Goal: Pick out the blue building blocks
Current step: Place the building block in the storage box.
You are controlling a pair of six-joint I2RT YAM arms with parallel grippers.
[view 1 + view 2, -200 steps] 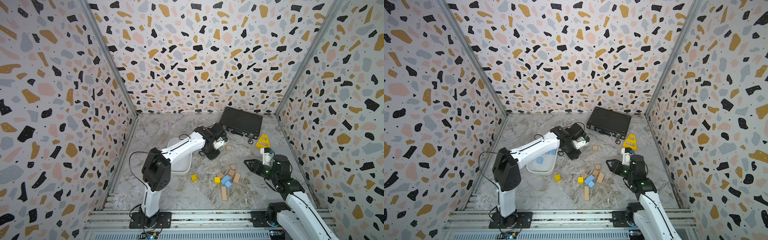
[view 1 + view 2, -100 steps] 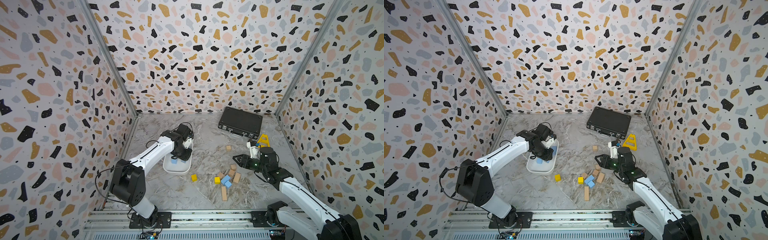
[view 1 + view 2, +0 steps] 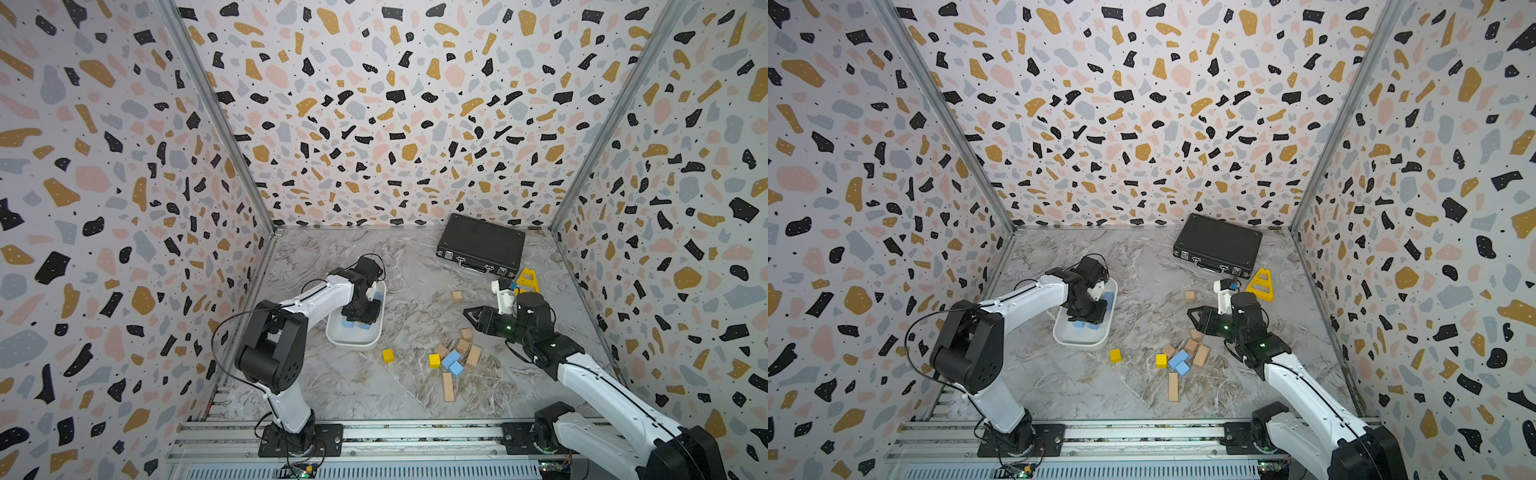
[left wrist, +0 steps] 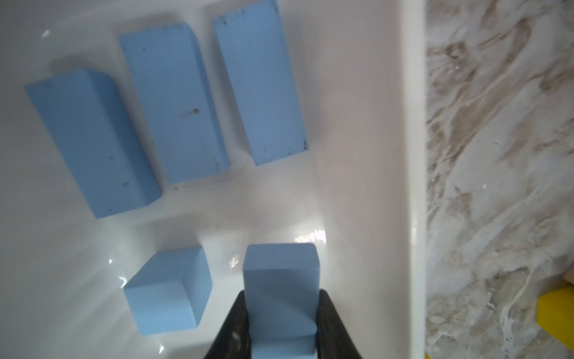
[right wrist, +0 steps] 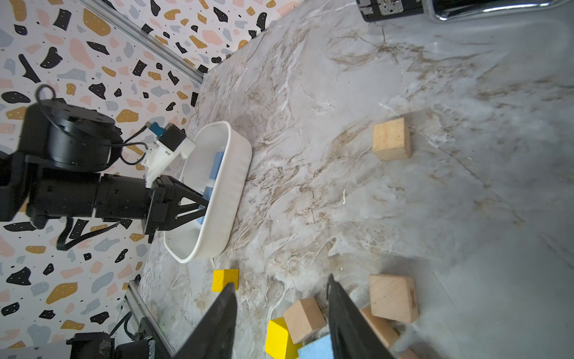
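My left gripper lowers the small blue building block onto the bare bottom of the tray beside the blue cube (image 4: 167,289) next and releases it, since that spot lies empty.
In the left wrist view my left gripper (image 4: 281,293) is shut on a light blue building block (image 4: 281,273), held low inside the white tray (image 4: 366,155). Three long blue bricks (image 4: 174,102) and a blue cube (image 4: 167,289) lie on the tray floor. In both top views the left gripper (image 3: 360,316) is over the tray (image 3: 353,343). Two more blue blocks (image 3: 453,362) (image 3: 1179,362) lie in the loose pile. My right gripper (image 3: 469,316) (image 5: 280,280) is open above that pile, with nothing between its fingers. A corner of a blue block (image 5: 315,349) shows under it.
Two yellow cubes (image 3: 387,355) (image 3: 434,360) and several tan wood blocks (image 3: 448,386) (image 3: 457,296) lie around the pile. A black case (image 3: 482,245) and a yellow triangle (image 3: 527,280) sit at the back right. Patterned walls close in three sides.
My left arm swung from the middle of the table back to the tray, carrying the blue block, and lowered it inside. The right gripper shifted a little left toward the pile.
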